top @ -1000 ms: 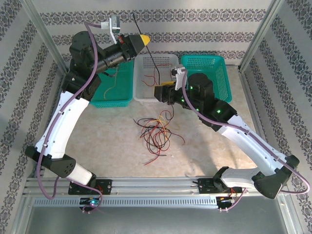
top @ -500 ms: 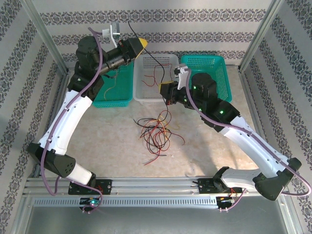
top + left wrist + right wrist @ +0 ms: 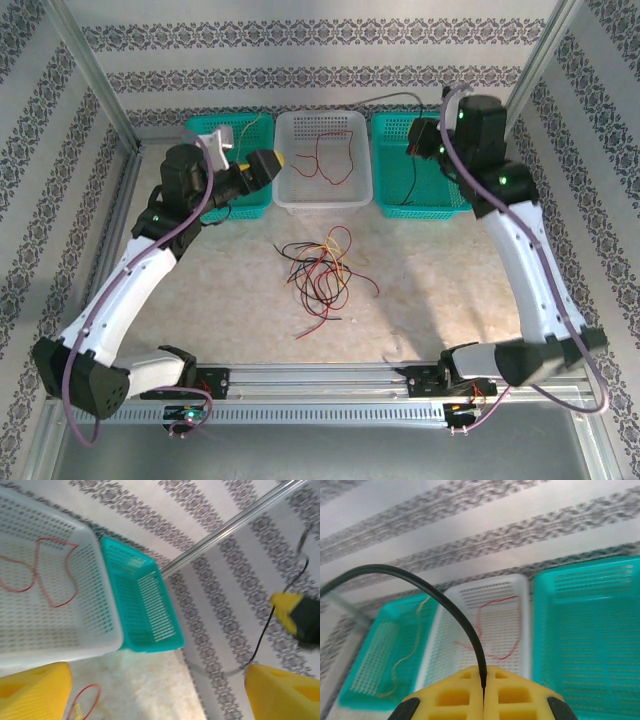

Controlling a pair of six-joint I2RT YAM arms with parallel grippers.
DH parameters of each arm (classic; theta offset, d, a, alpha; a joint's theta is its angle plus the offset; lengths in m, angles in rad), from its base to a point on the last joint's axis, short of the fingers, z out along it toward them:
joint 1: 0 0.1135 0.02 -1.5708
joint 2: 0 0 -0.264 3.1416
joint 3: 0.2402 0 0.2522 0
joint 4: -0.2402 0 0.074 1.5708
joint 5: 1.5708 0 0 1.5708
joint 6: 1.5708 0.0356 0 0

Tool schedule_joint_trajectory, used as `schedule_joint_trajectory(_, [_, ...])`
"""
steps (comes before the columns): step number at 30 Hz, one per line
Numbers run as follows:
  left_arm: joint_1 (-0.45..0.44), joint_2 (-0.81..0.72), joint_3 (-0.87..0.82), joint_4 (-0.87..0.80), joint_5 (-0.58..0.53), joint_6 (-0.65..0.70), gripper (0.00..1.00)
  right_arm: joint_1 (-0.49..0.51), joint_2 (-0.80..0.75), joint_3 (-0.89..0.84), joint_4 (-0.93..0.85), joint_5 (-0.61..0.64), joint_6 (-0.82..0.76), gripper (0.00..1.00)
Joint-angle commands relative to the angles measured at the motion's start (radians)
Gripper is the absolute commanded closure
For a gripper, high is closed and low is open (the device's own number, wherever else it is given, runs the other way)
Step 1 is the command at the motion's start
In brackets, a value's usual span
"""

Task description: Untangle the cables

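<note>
Next, my right gripper moves down toward the bottom of the teal basket beneath and releases the black cable (image 3: 411, 185), since the cable's arc still stands above the basket's rim.
A tangle of red, black and yellow cables (image 3: 318, 268) lies on the table's middle. My right gripper (image 3: 420, 138) hangs over the right teal basket (image 3: 450, 150), shut on a black cable (image 3: 411, 185) that dangles into it. In the right wrist view that black cable (image 3: 445, 597) arcs up and left from the shut fingertips (image 3: 484, 682). My left gripper (image 3: 276, 161) is open beside the white basket (image 3: 300, 125), its yellow fingers (image 3: 32, 692) wide apart with nothing between them. A red cable (image 3: 327, 160) lies in the white basket, a yellow cable (image 3: 249, 132) in the left teal basket (image 3: 200, 130).
Three baskets line the back wall. The metal frame posts (image 3: 90, 70) and patterned walls close in the sides. In the left wrist view a red loop (image 3: 82, 700) of the tangle lies on the table near the white basket (image 3: 100, 630).
The left gripper let go of the black cable and dropped down beside the white basket. The right arm swung up and right, carrying the black cable over the right teal basket.
</note>
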Motion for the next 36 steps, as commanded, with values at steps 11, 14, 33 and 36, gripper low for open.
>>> schedule_joint_trajectory(11, [0.009,-0.173,-0.285,-0.157,-0.111,0.133,0.13,-0.169,0.524,0.402,-0.153,0.031,-0.014,1.0])
schedule_joint_trajectory(14, [0.009,-0.183,-0.311,-0.154,-0.108,0.12,0.16,-0.194,0.609,0.475,-0.181,0.039,-0.012,1.0])
schedule_joint_trajectory(33, [0.009,-0.164,-0.361,-0.155,-0.123,0.074,0.24,-0.225,0.674,0.393,-0.228,0.131,-0.055,0.25])
schedule_joint_trajectory(36, [0.009,-0.165,-0.346,-0.207,-0.173,0.083,0.23,-0.207,0.64,0.462,-0.297,0.161,-0.046,0.2])
